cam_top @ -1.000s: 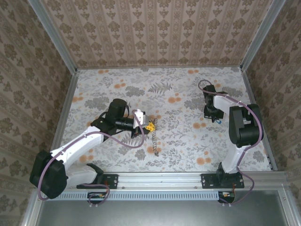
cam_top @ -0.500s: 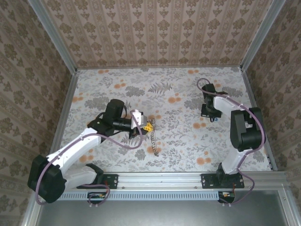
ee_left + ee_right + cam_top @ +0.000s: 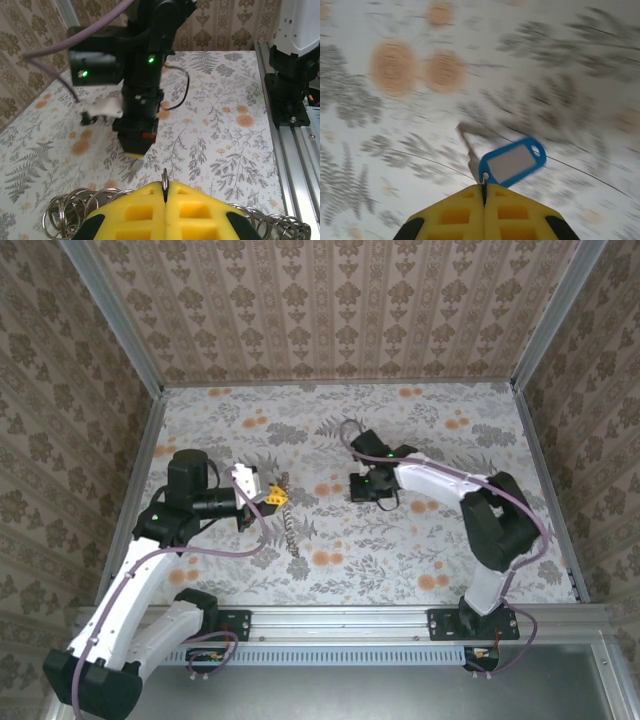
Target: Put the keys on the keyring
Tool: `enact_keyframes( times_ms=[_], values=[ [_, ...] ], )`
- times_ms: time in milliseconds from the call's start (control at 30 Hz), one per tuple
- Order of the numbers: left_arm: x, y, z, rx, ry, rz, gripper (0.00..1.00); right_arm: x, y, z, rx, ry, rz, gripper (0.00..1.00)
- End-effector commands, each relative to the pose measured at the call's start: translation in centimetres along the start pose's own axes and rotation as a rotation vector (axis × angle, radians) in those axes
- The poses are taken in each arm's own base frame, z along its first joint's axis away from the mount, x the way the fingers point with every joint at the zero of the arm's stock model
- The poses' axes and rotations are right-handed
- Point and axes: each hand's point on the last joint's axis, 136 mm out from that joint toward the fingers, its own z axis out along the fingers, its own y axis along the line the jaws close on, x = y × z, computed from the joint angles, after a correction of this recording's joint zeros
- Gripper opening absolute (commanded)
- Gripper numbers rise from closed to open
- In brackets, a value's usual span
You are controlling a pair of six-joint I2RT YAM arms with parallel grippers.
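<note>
The robot's right gripper needs to move across the tabletop towards the left gripper and let go of the blue key there, since the key is already loose from the ring (image 3: 286, 497) held in the left gripper's fingers.
My left gripper (image 3: 272, 496) is shut on the keyring (image 3: 290, 530), a silver chain of linked rings hanging down from the yellow fingers toward the table. In the left wrist view one ring is pinched upright between the fingertips of the left gripper (image 3: 165, 187), and the keyring's other rings (image 3: 65, 210) spread to both sides. My right gripper (image 3: 371, 491) hovers mid-table, right of the left one. In the right wrist view the right gripper (image 3: 484, 187) is shut on the small ring of the blue key (image 3: 512, 162), whose metal blade is motion-blurred. The yellow and red keys are out of view.
Patterned walls close the table on three sides. In the left wrist view the right arm's gripper (image 3: 137, 142) points down ahead of me. The right arm's base (image 3: 290, 85) and the aluminium rail (image 3: 340, 620) lie along the near edge.
The right arm has swung left from the table's right side to the middle, carrying the blue key. The left arm has pulled back left with the keyring.
</note>
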Motion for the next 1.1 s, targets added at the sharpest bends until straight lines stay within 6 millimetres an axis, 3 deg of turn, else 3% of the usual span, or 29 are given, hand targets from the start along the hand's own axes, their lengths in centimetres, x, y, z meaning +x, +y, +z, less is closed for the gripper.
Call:
enact_keyframes(
  times_ms=[0,67,233,300,433,600,833,1067],
  values=[
    [-1.9,-1.2,-1.4,0.019,-0.037,0.03,0.0,-0.5,4.7,1.1,-0.121,0.067,-0.011,0.02],
    [-2.3,-1.4,-1.7,0.011,-0.045,0.038,0.0,-0.1,7.7,2.3,-0.193,0.115,-0.03,0.02],
    [-2.6,-2.0,-2.3,-0.004,-0.055,0.053,0.0,0.5,12.3,4.8,-0.255,0.158,-0.062,0.04],
    [-2.6,-2.3,-2.4,0.001,-0.06,0.055,0.0,0.8,13.2,5.4,-0.274,0.171,-0.059,0.08],
    [-2.1,-2.7,-2.3,0.021,-0.065,0.055,0.0,0.1,13.6,5.3,-0.311,0.16,-0.061,0.29],
    [-1.8,-3.5,-1.8,0.071,-0.118,0.098,0.0,-2.0,11.9,1.1,-0.408,-0.001,-0.093,0.43],
    [-2.4,-3.5,-1.0,0.138,-0.164,0.11,0.0,-4.2,6.9,-7.2,-0.52,-0.324,-0.214,0.42],
    [-1.5,-3.3,1.1,0.203,-0.116,0.156,0.0,-0.3,8.5,-15.7,-0.581,-0.735,-0.783,0.48]
  ],
)
